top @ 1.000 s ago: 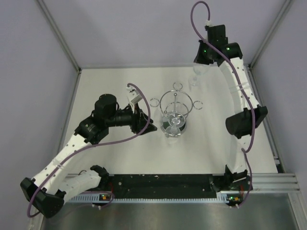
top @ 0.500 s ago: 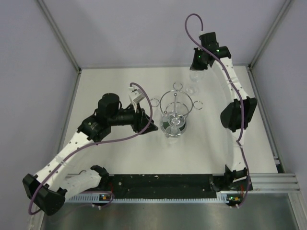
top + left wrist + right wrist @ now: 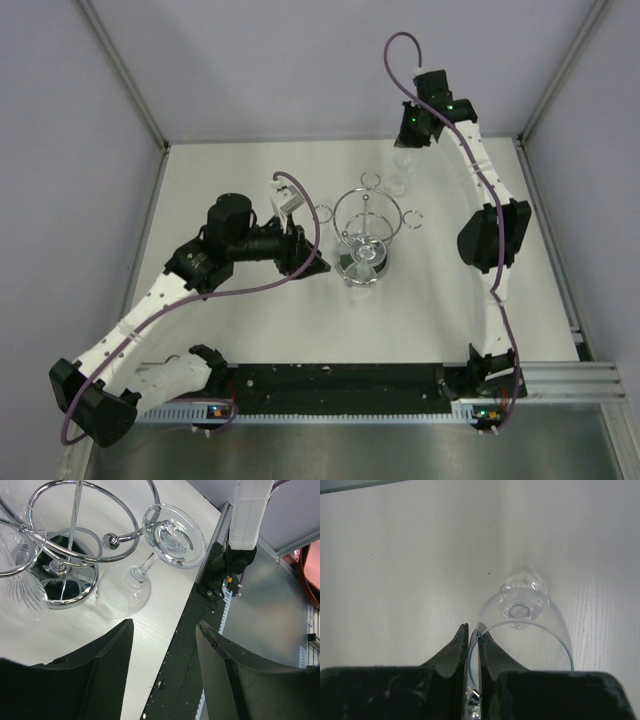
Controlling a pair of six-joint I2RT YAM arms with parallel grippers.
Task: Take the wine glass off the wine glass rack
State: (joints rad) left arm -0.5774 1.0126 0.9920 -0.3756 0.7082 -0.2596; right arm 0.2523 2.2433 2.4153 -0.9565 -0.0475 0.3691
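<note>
My right gripper is to go down a little next, toward the empty table beyond the rack, because the clear wine glass hangs upright with its foot facing down.
The chrome wine glass rack (image 3: 367, 215) stands mid-table, with its hoop and post in the left wrist view (image 3: 80, 525). My right gripper (image 3: 410, 140) is beyond the rack at the back. It is shut (image 3: 473, 630) on the rim of a clear wine glass (image 3: 520, 612), one finger inside the bowl and one outside; the glass (image 3: 400, 172) hangs upright below it, above or on the table. My left gripper (image 3: 312, 262) is open and empty (image 3: 165, 625) just left of the rack. Another wine glass (image 3: 150, 560) hangs upside down from a ring loop.
A ribbed glass (image 3: 20, 590) also hangs on the rack by its mirrored base (image 3: 65, 582). The black rail (image 3: 340, 380) with the arm bases runs along the near edge. Frame posts and grey walls enclose the table (image 3: 230, 330).
My right arm lowered the wine glass, then nearly stopped. My left arm barely shifted, staying beside the rack.
</note>
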